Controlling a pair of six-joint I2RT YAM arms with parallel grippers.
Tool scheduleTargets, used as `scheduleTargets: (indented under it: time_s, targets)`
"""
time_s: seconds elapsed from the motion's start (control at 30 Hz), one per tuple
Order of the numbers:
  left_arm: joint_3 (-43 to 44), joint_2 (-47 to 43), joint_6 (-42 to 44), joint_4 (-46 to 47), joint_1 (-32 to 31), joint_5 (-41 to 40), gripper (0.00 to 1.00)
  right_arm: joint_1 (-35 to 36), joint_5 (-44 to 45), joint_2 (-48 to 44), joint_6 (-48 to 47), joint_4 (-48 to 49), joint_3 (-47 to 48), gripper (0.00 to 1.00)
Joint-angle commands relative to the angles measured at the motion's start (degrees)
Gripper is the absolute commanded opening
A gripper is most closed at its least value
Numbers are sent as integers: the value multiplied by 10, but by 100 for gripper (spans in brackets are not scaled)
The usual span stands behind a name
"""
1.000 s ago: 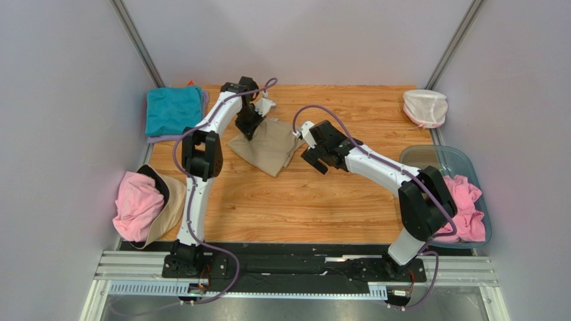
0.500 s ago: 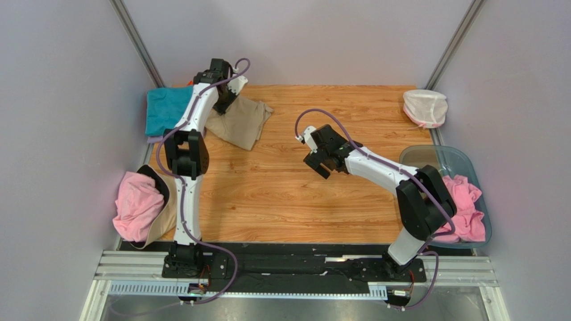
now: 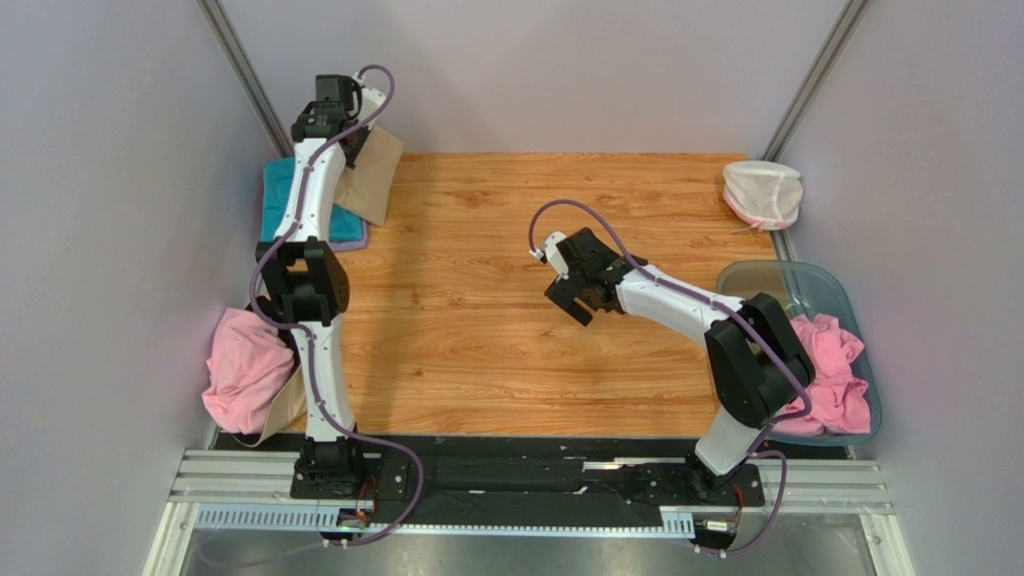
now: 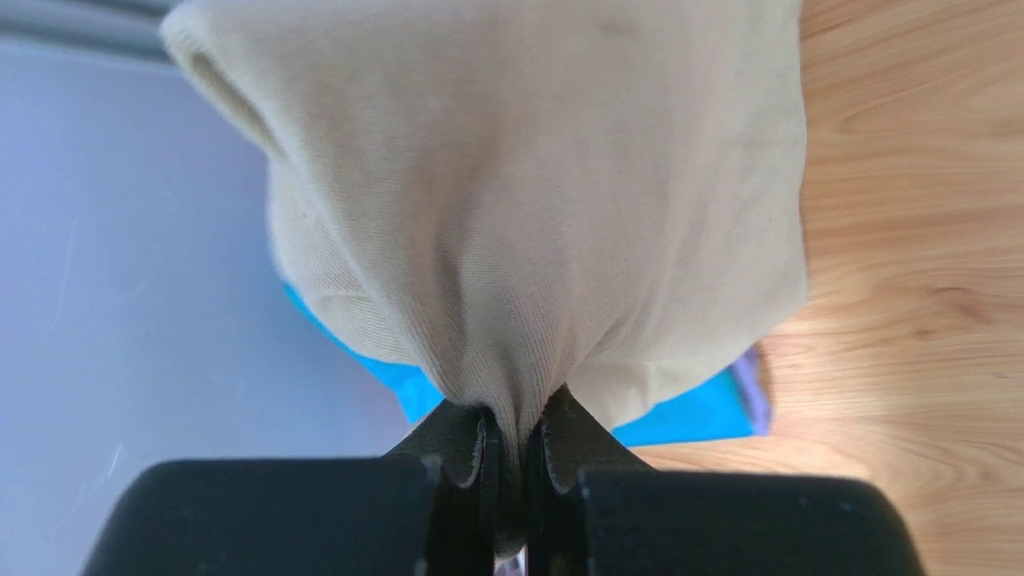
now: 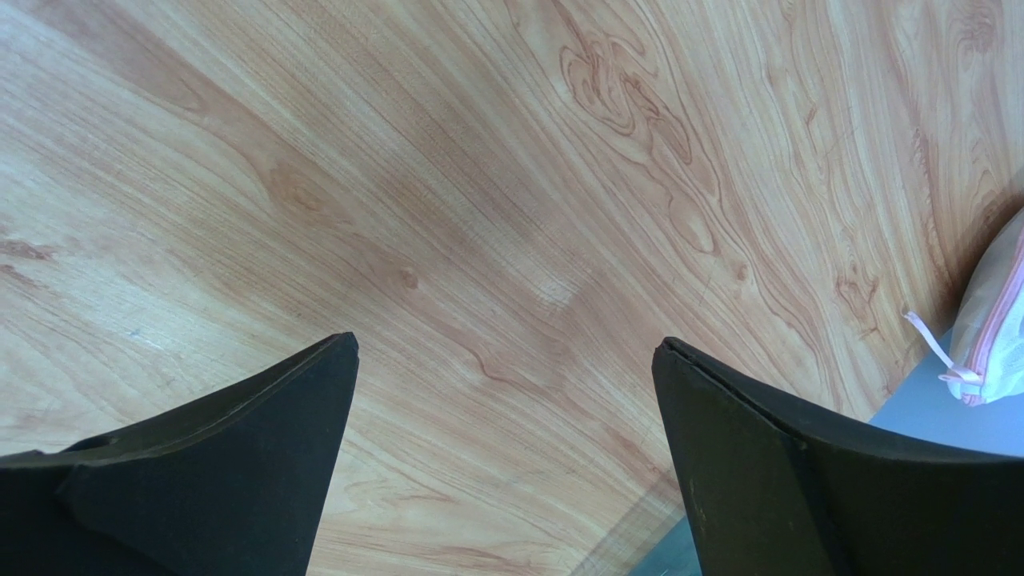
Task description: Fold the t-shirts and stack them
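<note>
The tan-beige t-shirt hangs over the teal one's edge, so my left gripper should move toward the left in the top view, then lower over the teal t-shirt (image 3: 281, 192).
My left gripper (image 3: 345, 135) (image 4: 515, 438) is shut on a folded tan-beige t-shirt (image 3: 373, 178) (image 4: 529, 192), which hangs from it over the far left corner. Under it lies a folded teal t-shirt (image 3: 281, 192) (image 4: 673, 414) on a lilac one (image 3: 351, 241) (image 4: 752, 390). My right gripper (image 3: 575, 292) (image 5: 505, 348) stands open over bare wood in the middle of the table, nothing between its fingers. A pink t-shirt (image 3: 244, 366) lies bunched at the left edge. More pink cloth (image 3: 832, 372) fills the tub.
A clear bluish plastic tub (image 3: 787, 286) sits at the right edge. A white net pouch (image 3: 762, 193) (image 5: 992, 318) lies at the far right corner. A tan bin with a black inside holds the pink t-shirt at the left. Grey walls close in on the left, the right and the back.
My left arm has carried the tan-beige t-shirt from the table's middle to the far left corner, over the teal one. My right gripper has hardly moved.
</note>
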Motion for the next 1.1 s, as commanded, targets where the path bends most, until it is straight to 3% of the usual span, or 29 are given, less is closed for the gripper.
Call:
scheduleTargets:
  time_s: [0.0,0.23,0.53,1.07]
  targets:
    - [1,-40,3,35,40,-22,0,-1,-7,6,11,5,0,100]
    - [-54,-62,1,52,86,-6,0,-1,-11,9,11,3,0,100]
    - [-60,-58,11,57,133,0,0,-1,-14,13,14,-2,2,100]
    - [-125,-22,27,95,142,-30,0,-1,-17,20,16,-6,4,100]
